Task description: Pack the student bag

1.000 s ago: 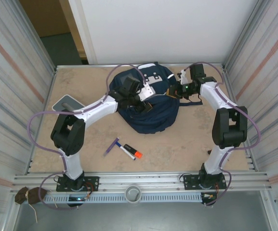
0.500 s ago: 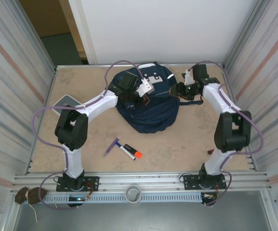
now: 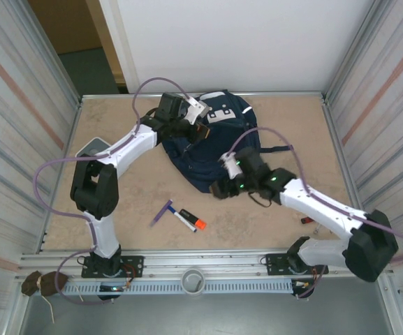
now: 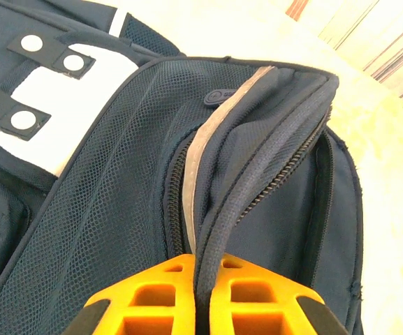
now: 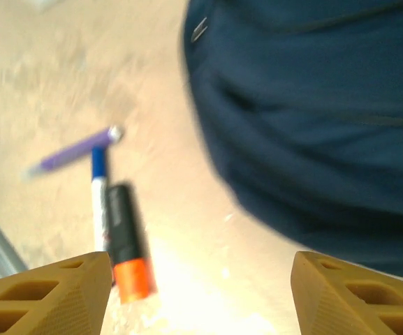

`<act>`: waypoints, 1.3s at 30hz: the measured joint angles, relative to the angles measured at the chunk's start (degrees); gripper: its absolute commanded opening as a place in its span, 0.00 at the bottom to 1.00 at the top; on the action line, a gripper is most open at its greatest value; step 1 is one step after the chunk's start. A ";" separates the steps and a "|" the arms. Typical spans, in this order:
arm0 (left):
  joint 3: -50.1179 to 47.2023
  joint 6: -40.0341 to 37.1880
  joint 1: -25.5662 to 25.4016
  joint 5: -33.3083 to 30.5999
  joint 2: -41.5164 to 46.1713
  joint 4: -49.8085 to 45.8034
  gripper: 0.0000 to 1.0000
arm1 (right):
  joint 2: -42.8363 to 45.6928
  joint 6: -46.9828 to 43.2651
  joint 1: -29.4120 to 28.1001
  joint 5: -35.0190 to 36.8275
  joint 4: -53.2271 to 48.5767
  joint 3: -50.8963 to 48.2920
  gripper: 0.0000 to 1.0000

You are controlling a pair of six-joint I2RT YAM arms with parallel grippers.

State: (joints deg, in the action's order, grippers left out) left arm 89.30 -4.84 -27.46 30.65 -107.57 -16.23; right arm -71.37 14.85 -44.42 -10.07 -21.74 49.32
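My open right gripper moves back down onto the black marker with an orange end next and closes. The marker still lies loose in front of the bag.
The student bag, navy with white patches, lies at the back middle of the table. My left gripper is at its upper left. In the left wrist view the orange fingers of that gripper are shut on the corded rim of the bag beside an open zipper. My right gripper hovers at the bag's near edge. In the right wrist view this gripper is open and holds nothing, with bare table between its fingers and the bag on the right.
Three pens lie in front of the bag: a purple pen, a blue-and-white marker and a black marker with an orange end. A grey flat device sits at the left edge, a small red thing at the right.
My left gripper closed on the bag's rim and drew it back. My right gripper opened, left the bag's right side and swung round to its front, near the pens.
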 measured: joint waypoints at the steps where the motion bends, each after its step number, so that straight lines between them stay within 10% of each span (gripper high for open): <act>1: 0.39 0.15 0.00 0.04 0.00 -0.17 0.00 | -2.08 -0.33 -3.06 0.83 0.83 -0.02 0.68; 10: 0.61 0.63 0.00 0.85 0.00 -0.26 0.00 | -19.39 -1.86 -15.61 5.14 4.15 2.54 0.63; 39: 0.61 0.35 0.04 0.87 0.00 -0.26 0.00 | -29.75 -4.11 -18.56 11.41 3.04 7.98 0.43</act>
State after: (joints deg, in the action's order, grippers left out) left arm 89.91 -4.49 -27.42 31.53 -107.57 -16.49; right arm -101.12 10.74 -62.98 1.34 -18.70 57.30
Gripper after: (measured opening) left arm 0.094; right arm 0.466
